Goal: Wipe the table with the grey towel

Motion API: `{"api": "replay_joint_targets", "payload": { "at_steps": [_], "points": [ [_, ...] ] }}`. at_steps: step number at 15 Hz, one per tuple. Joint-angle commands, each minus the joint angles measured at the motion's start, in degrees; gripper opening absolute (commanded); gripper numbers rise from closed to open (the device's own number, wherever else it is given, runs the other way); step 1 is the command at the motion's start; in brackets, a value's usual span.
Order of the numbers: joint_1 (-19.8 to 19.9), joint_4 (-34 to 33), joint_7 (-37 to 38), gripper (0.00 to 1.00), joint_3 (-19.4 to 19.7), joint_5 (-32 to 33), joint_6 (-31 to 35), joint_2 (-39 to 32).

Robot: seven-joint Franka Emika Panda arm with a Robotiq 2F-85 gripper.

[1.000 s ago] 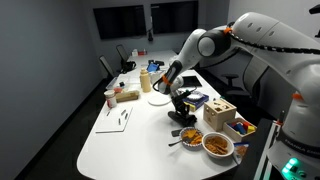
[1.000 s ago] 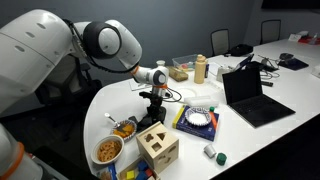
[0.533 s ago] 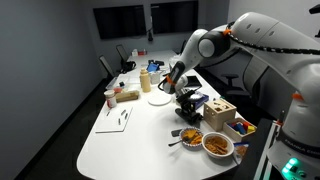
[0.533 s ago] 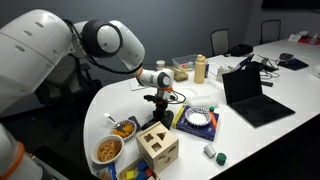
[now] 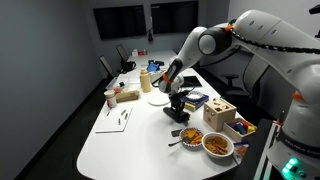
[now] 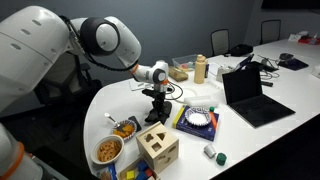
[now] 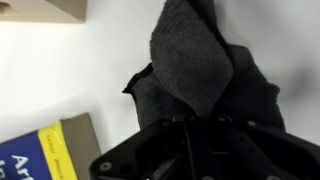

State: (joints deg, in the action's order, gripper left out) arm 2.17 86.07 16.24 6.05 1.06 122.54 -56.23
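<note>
My gripper needs to slide with the grey towel (image 5: 180, 114) away from the blue box onto the bare white table and open to release it, because that part of the table is clear.
The grey towel (image 5: 180, 114) is a dark, bunched cloth on the white table (image 5: 130, 145), seen in both exterior views (image 6: 155, 118). My gripper (image 5: 177, 104) points straight down onto it and is shut on its top. In the wrist view the towel (image 7: 200, 60) spreads out from between my black fingers (image 7: 190, 135), with folds rising above them and bare white tabletop to the left. The fingertips are buried in the cloth.
A wooden shape-sorter box (image 5: 220, 115), food bowls (image 5: 218, 145) and a blue box (image 6: 200, 120) stand close by. A plate (image 5: 158, 98), bottle (image 5: 146, 80), cup (image 5: 110, 98) and paper (image 5: 118, 118) lie farther off. A laptop (image 6: 250, 95) is open. A blue-and-yellow corner (image 7: 40, 155) of the blue box lies beside the towel.
My gripper slid the towel across the table. The grip on the towel is unchanged.
</note>
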Motion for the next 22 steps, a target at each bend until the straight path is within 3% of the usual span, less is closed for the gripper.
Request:
{"api": "replay_joint_targets", "payload": {
  "at_steps": [1, 4, 8, 9, 11, 15, 18, 19, 22],
  "points": [
    [-0.3, 4.2, -5.8, 0.02, -3.8, -1.7, 7.0, 3.9],
    [0.3, 3.5, -9.9, 0.02, -7.3, -3.1, 8.6, 3.1],
    [-1.2, 4.0, -8.8, 0.03, -6.3, -2.5, 9.1, 3.1],
    [-1.2, 4.8, -8.8, 0.33, -6.2, -2.4, 10.0, 3.7],
    [-1.3, 6.1, -9.0, 0.4, -6.0, -2.1, 11.7, 4.8],
    [-0.2, 10.3, -13.6, 0.7, -7.9, -2.7, 11.6, 9.2],
    [-1.1, 17.4, -14.7, 0.94, -7.6, -1.7, 12.4, 16.7],
    [-1.9, 19.8, -13.9, 0.99, -7.0, -1.1, 13.3, 19.4],
    [-4.7, 27.3, -9.7, 1.0, -4.1, 1.9, 15.7, 28.2]
  ]
}}
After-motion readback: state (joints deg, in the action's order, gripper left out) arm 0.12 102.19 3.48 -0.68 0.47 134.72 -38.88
